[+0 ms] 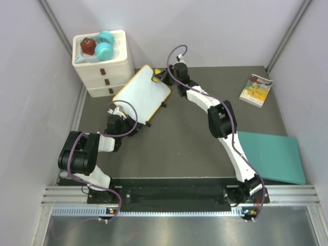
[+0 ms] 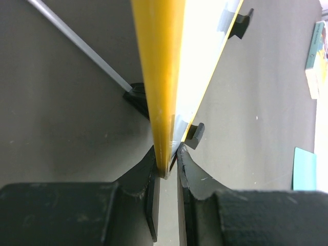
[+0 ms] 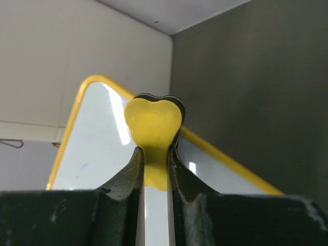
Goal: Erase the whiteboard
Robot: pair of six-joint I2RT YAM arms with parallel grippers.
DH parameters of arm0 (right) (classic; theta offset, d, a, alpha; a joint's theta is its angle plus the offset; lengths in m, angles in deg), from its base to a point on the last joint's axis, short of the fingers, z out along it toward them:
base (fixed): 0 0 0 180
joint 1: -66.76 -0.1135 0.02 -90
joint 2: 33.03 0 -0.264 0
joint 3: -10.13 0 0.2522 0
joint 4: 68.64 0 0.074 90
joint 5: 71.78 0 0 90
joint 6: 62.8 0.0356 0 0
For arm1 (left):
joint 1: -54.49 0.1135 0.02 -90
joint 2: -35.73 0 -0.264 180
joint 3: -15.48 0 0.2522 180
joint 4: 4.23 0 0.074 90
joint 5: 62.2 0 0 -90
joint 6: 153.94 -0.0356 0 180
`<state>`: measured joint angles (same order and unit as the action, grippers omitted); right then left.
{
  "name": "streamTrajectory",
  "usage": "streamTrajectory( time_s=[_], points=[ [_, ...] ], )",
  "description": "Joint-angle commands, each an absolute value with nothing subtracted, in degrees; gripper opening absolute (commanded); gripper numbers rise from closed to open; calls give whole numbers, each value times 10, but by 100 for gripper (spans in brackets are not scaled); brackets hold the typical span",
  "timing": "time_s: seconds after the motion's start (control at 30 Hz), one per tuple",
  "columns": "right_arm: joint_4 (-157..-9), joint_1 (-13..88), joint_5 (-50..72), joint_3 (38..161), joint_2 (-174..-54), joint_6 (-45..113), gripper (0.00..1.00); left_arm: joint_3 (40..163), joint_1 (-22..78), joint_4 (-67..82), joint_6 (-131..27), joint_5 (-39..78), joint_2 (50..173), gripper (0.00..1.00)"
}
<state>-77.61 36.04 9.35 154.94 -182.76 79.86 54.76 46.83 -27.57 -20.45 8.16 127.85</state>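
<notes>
My right gripper holds the eraser, and the whiteboard (image 1: 141,94) looks clean from above. My right gripper will next move back and down and release the eraser on the bare tabletop below and back from it.
The whiteboard (image 1: 141,94) has a white face and an orange-yellow frame and lies tilted beside the drawer box. Its face shows no scribbles in the top view. My left gripper (image 1: 117,114) is shut on the board's near-left edge; in the left wrist view the yellow frame (image 2: 160,77) runs up from between the jaws (image 2: 168,164). My right gripper (image 1: 163,77) is shut on a yellow bone-shaped eraser (image 3: 154,128) and holds it over the board's far corner (image 3: 97,138).
A white three-drawer box (image 1: 102,64) with teal and brown toys on top stands at the back left. A book (image 1: 255,90) lies at the back right. A teal mat (image 1: 269,156) lies at the right.
</notes>
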Motion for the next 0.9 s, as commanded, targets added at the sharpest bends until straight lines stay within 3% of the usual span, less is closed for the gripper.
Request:
streamTrajectory(
  time_s=[0.0,0.4,0.63,0.77,0.87],
  points=[
    [-821,363,95,1504,-1826,782,0,533,461,-154,-242,96,1293,0],
    [-756,355,42,1354,-1745,762,0,534,461,-153,-239,100,1293,0],
    [-765,361,34,1224,-1584,719,0,525,460,-166,-224,109,1289,0],
    [-874,371,55,1143,-1488,673,0,525,460,-166,-217,113,1289,0],
    [-919,388,63,1045,-1430,632,0,524,459,-167,-212,115,1287,15]
  ],
)
